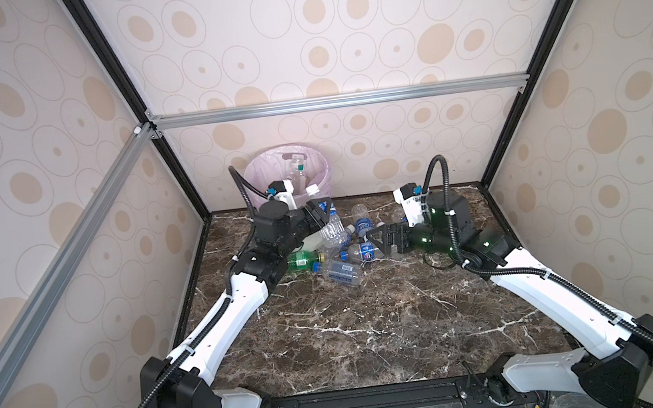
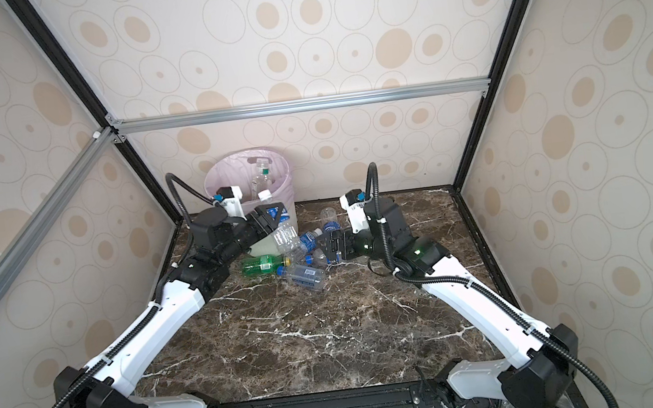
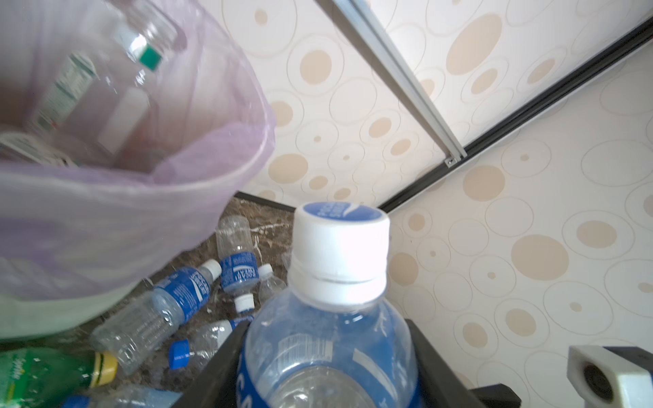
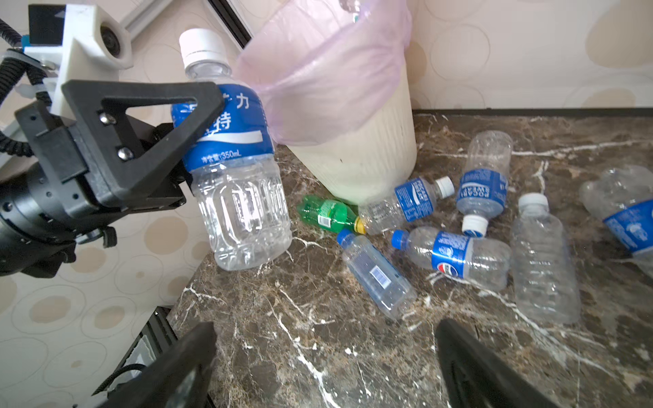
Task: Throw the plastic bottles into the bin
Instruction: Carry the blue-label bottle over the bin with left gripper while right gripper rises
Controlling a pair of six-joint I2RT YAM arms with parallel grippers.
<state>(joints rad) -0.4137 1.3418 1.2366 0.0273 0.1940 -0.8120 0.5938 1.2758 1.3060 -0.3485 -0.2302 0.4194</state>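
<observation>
My left gripper will move up and then over the bin's pink-lined opening to release the clear bottle, since the bottom of the bottle hangs lower than the bin's rim.
My left gripper is shut on a clear bottle with a blue label and white cap, held upright high above the table beside the bin. In both top views that gripper sits in front of the white, pink-lined bin. Inside the bin lie some clear bottles. My right gripper stands open and empty above bare marble, facing the pile. Several bottles lie there: a green one, a blue-capped clear one and a Pepsi-labelled one.
The bottle pile lies between the two grippers at the back of the marble table. Patterned walls and a black frame post close in the back and sides. The left wrist camera mount hangs near the bin's rim.
</observation>
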